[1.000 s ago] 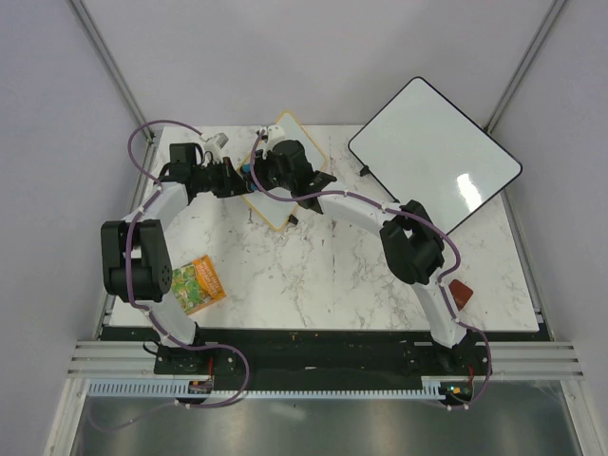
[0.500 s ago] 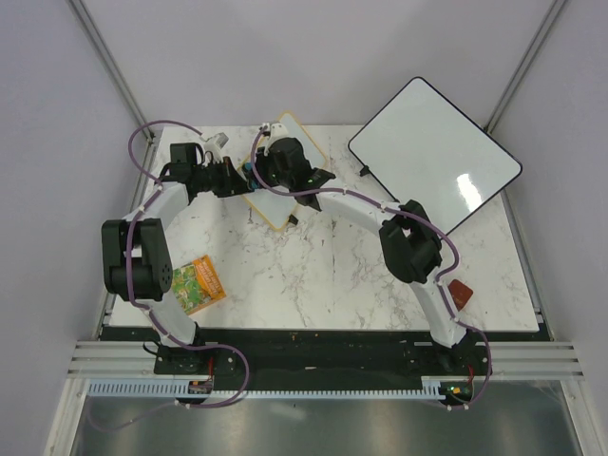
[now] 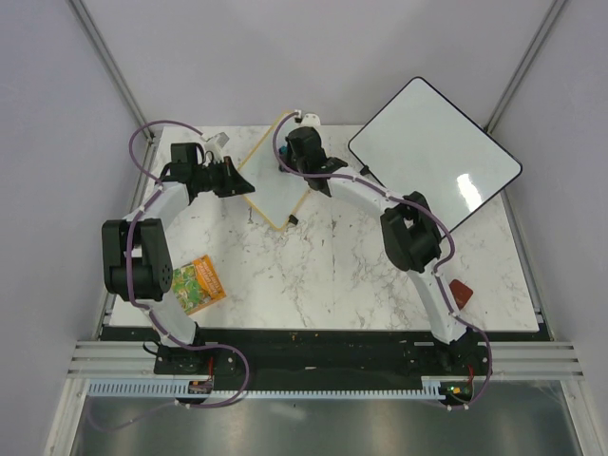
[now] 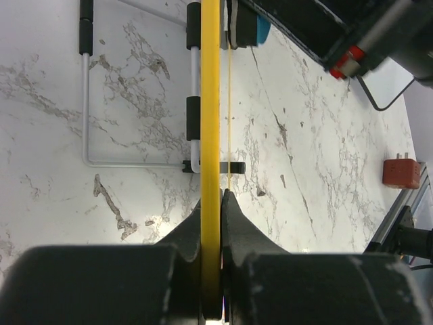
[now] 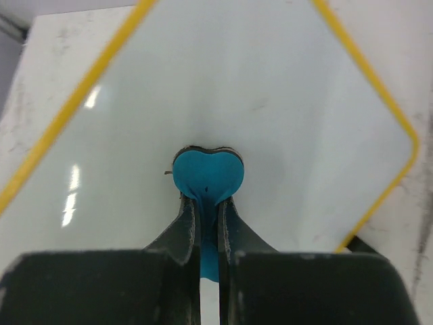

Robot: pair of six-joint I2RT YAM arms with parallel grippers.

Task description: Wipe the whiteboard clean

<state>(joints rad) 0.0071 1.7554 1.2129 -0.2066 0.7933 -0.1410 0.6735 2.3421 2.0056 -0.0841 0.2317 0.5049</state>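
Observation:
I should move my right gripper down off the whiteboard next and let go of the eraser (image 5: pixel 207 173) on the marble between both boards, because that is to its right in the top view.
The small whiteboard (image 3: pixel 273 190) with a yellow frame stands tilted at the back of the table, its face blank. My left gripper (image 3: pixel 238 180) is shut on its left edge. In the left wrist view the yellow frame (image 4: pixel 210 101) runs edge-on between the jaws of the left gripper (image 4: pixel 211 202). My right gripper (image 3: pixel 289 163) is shut on a blue heart-shaped eraser (image 5: pixel 207 173), and the eraser presses flat on the white face of the whiteboard (image 5: pixel 284 95) near its far corner. The eraser (image 4: pixel 259 30) also shows at the top of the left wrist view.
A larger black-framed whiteboard (image 3: pixel 437 155) leans at the back right. An orange and green packet (image 3: pixel 198 283) lies near the left arm. A small red block (image 3: pixel 460 291) sits by the right arm. The board's wire stand (image 4: pixel 85 108) rests on the marble behind the frame.
My right gripper has slid the eraser across the board, away and to the right, from its left edge, beside the left gripper, to near its far corner. The left gripper has kept its hold in place.

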